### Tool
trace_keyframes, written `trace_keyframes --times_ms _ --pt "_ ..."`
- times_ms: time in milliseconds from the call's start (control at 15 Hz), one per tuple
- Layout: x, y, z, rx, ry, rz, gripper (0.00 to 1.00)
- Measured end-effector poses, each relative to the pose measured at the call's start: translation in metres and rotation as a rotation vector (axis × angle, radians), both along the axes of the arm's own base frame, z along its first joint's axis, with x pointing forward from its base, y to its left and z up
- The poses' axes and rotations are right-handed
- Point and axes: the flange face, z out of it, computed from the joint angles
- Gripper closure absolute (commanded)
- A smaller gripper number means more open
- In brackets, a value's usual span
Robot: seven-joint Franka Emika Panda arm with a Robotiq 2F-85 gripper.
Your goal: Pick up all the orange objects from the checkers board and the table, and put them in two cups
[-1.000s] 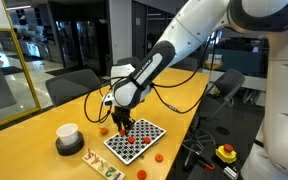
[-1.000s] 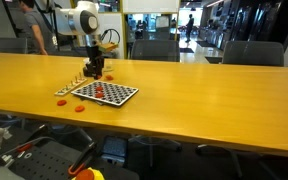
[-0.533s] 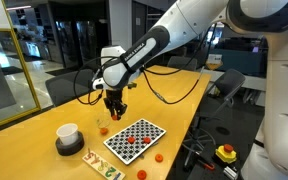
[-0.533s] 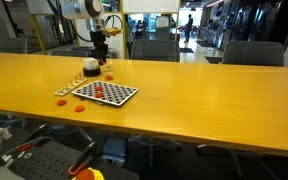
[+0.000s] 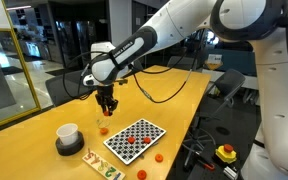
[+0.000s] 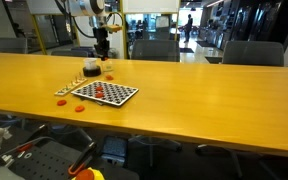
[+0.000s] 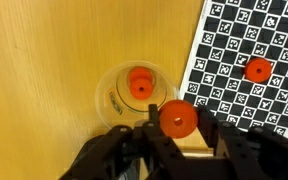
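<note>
The held disc still hangs at the rim of the cup, so my gripper should move a little away from the checkers board, over the clear cup's opening (image 5: 102, 121) (image 7: 135, 93).
My gripper (image 7: 181, 130) is shut on an orange disc (image 7: 176, 117) and holds it in the air, seen in both exterior views (image 5: 106, 104) (image 6: 101, 47). In the wrist view a clear cup (image 7: 112, 92) stands on the table below and just beside the held disc, with an orange disc (image 7: 141, 84) inside it. The checkers board (image 7: 246, 40) (image 5: 136, 139) (image 6: 105, 93) lies beside the cup. An orange disc (image 7: 258, 70) lies on it, and another shows on it. Loose orange pieces (image 5: 156, 157) (image 6: 81, 108) lie on the table.
A white cup on a dark base (image 5: 68, 136) stands near the table's end. A wooden strip (image 5: 102, 166) lies next to the board. Chairs stand along the far side of the long wooden table (image 6: 204, 95).
My gripper has risen from the checkers board with the orange disc and moved off the board to a spot above and beside the clear cup.
</note>
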Motion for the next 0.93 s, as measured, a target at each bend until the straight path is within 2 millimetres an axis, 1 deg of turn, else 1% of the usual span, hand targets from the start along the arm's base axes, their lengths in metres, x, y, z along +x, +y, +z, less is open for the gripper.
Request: trace_keyframes --times_ms 267,333,400,533,600,667,733,933 --pt "0.020 0.003 -0.009 0.007 0.010 0.013 0.77" --pt "0.024 0.003 -0.012 0.008 0.014 0.017 0.33" --pt "0.028 0.003 -0.014 0.009 0.016 0.020 0.32" --pt "0.034 0.003 -0.018 0.012 0.020 0.019 0.19" --pt "0.036 0.003 -0.020 0.012 0.022 0.018 0.10" --pt "0.038 0.003 -0.021 0.013 0.023 0.016 0.03" --pt "0.040 0.002 -0.022 0.013 0.023 0.013 0.00" --pt "0.042 -0.003 -0.022 0.009 0.020 -0.023 0.00"
